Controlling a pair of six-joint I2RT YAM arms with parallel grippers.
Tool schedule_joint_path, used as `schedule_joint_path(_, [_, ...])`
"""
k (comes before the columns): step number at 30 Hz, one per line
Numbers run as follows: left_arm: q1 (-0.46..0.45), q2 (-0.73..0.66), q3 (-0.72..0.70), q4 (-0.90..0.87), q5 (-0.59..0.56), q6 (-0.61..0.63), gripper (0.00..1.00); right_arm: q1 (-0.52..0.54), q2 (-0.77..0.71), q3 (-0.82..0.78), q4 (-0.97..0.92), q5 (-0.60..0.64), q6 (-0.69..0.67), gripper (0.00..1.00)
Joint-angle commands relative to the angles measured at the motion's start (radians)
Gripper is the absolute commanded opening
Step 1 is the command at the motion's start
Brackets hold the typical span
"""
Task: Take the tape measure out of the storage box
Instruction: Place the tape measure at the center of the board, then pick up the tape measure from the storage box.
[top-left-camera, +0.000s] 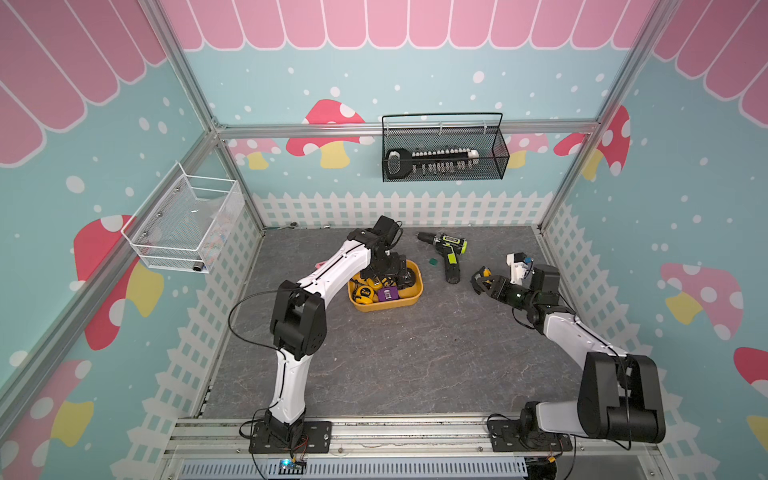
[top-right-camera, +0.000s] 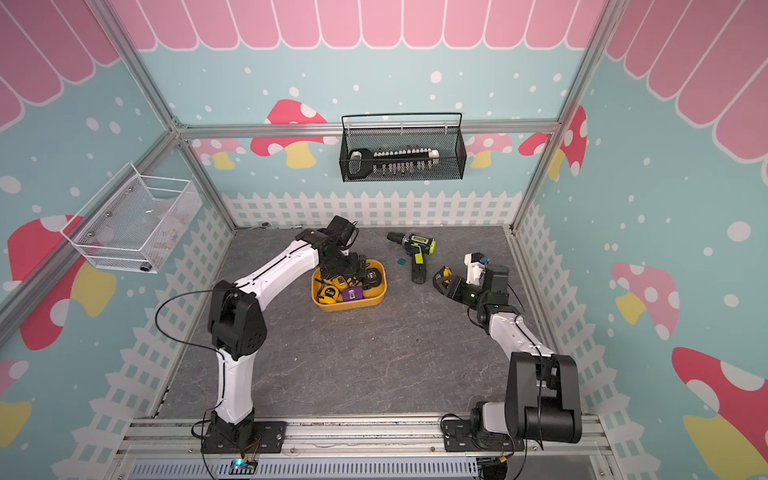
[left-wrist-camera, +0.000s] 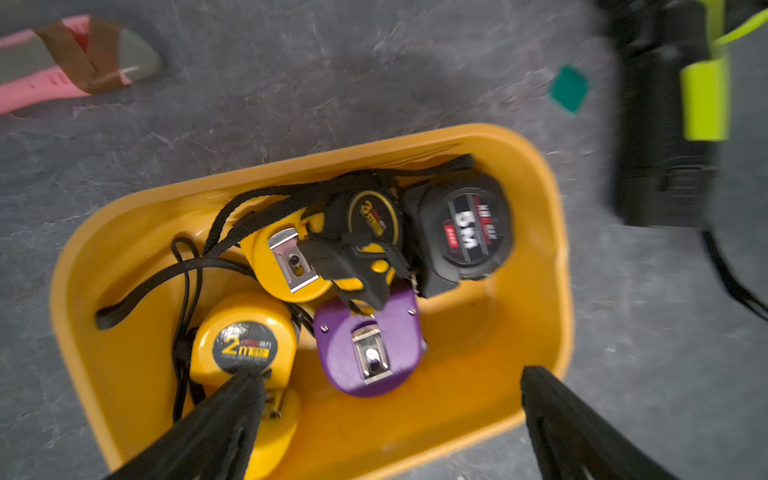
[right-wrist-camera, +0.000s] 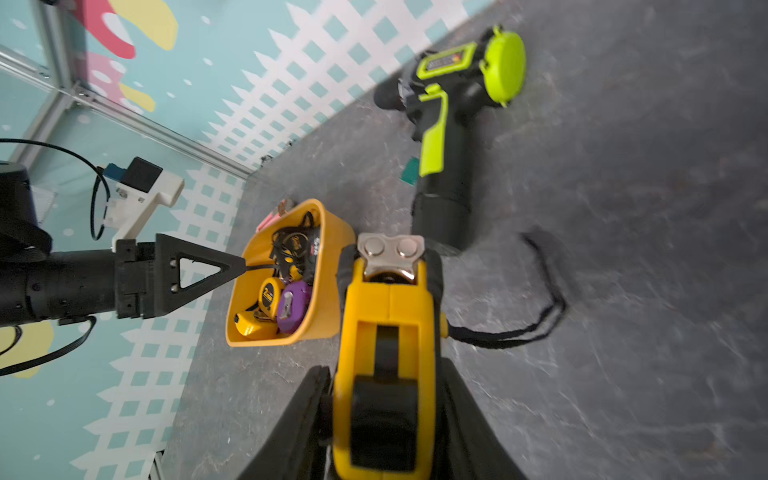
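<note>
Next, my right gripper moves down to the bare grey floor below and releases the yellow-black tape measure (right-wrist-camera: 386, 316), since that spot lies clear of the box.
The storage box (top-left-camera: 386, 306) is a shallow yellow-orange tub on the grey floor, seen in both top views. Several tape measures lie in it: a yellow one (left-wrist-camera: 245, 345), a purple one (left-wrist-camera: 365, 345), a black one (left-wrist-camera: 465, 228) and a yellow-black one (left-wrist-camera: 370, 220), tangled in black wrist straps. My left gripper (left-wrist-camera: 392, 374) hangs open just above the box, holding nothing. My right gripper (right-wrist-camera: 384, 370) is to the right of the box, low over the floor. It is shut on a yellow-black tape measure (right-wrist-camera: 386, 316) whose strap trails on the floor.
A black and lime drill (top-left-camera: 449, 253) lies behind the right gripper, with a small green square (top-left-camera: 433, 262) beside it. A pink-handled tool (left-wrist-camera: 41, 83) lies behind the box. A black mesh basket (top-left-camera: 444, 153) hangs on the back wall and a white one (top-left-camera: 183, 224) on the left wall.
</note>
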Motion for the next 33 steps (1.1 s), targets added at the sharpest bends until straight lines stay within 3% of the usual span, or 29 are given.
schedule_joint_path(1, [-0.002,0.055,0.083,-0.060,-0.083,0.073,0.99,-0.020,0.083,0.026,-0.128,-0.095,-0.066,0.30])
schedule_joint_path(7, [0.000,0.146,0.184,-0.097,-0.104,0.057,0.99,-0.022,0.227,0.037,-0.124,-0.127,-0.060,0.32])
schedule_joint_path(10, [0.006,0.165,0.195,-0.095,-0.090,0.034,0.99,-0.023,0.241,0.034,-0.127,-0.113,-0.065,0.38])
schedule_joint_path(14, [0.026,0.193,0.212,-0.095,-0.051,0.009,0.99,-0.038,0.249,0.046,-0.190,-0.056,-0.076,0.65])
schedule_joint_path(19, [0.042,0.209,0.221,-0.094,-0.040,0.000,0.99,-0.080,0.111,0.064,-0.294,0.048,-0.132,0.97])
schedule_joint_path(26, [0.062,0.255,0.263,-0.093,0.028,-0.037,0.99,-0.097,-0.032,0.183,-0.519,0.233,-0.293,0.99])
schedule_joint_path(33, [0.065,0.322,0.339,-0.087,0.080,-0.064,0.96,-0.096,-0.028,0.158,-0.493,0.196,-0.296,0.99])
